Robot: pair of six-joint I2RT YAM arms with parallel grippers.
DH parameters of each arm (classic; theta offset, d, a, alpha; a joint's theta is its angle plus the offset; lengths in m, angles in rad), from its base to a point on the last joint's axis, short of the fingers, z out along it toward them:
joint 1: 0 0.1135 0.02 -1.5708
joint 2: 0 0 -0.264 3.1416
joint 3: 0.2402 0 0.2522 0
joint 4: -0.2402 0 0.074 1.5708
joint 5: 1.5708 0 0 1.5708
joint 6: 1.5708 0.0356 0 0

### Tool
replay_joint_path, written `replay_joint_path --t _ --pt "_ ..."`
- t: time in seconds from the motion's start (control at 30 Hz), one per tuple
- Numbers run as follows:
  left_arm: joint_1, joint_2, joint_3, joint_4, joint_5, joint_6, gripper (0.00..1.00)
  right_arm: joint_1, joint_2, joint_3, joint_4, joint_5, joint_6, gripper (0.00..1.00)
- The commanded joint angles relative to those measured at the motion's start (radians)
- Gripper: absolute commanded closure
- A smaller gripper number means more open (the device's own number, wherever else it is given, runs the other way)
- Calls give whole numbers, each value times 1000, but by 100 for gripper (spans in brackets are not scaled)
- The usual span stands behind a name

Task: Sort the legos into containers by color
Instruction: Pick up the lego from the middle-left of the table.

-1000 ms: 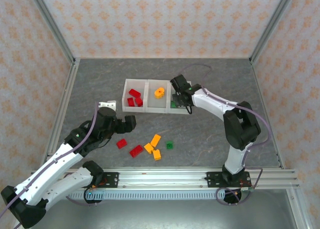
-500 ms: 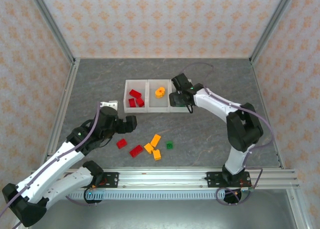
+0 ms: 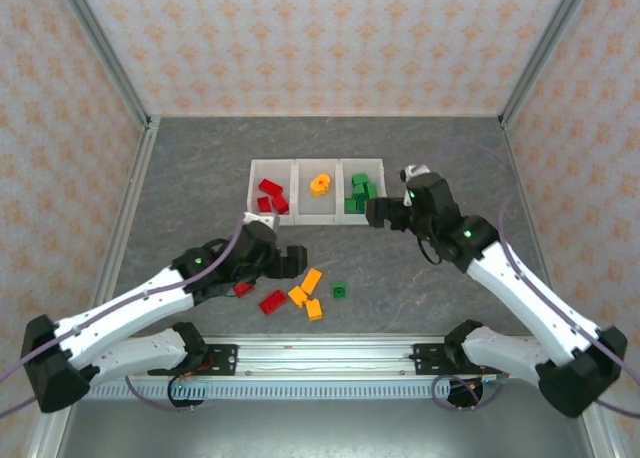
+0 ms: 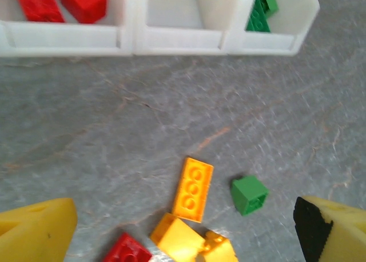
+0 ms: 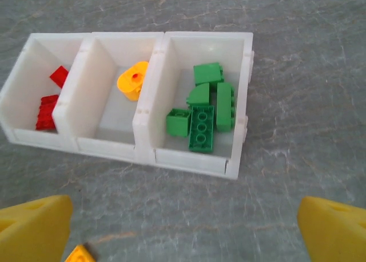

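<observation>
The robot's left gripper has to move down next, past the flat orange brick and around the green brick, which has bare table on every side and is easy to straddle.
Three joined white bins sit mid-table. Red legos lie in the left one, a round orange piece in the middle one, several green legos in the right one. Loose on the table are two red bricks, three orange ones and one green brick. My left gripper hangs open just left of the orange ones; its wrist view has the flat orange brick and green brick between the fingers. My right gripper is open and empty, near the green bin.
A small white piece on the left arm is part of its wrist. Metal frame posts and patterned walls ring the grey table. Bare table lies between the bins and the loose bricks.
My right gripper has pulled back out of the green bin toward the near right, uncovering the green legos. My left gripper has swung right to the loose bricks, partly covering one red brick.
</observation>
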Motion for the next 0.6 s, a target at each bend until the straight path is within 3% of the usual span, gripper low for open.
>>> replay_joint_path --t 0.0,0.1,0.23,0.57 --pt "-64 129 79 41 -48 -54 3 -2 -96 -89 1 -49 53 0" --pt "-126 270 151 46 -46 -70 6 -4 -147 -148 5 -101 70 0" --pt "-172 434 235 56 -21 -116 12 -4 -179 -207 10 -82 90 0" --pt "-250 718 383 -16 -49 -185 19 -4 -193 -238 48 -85 87 0"
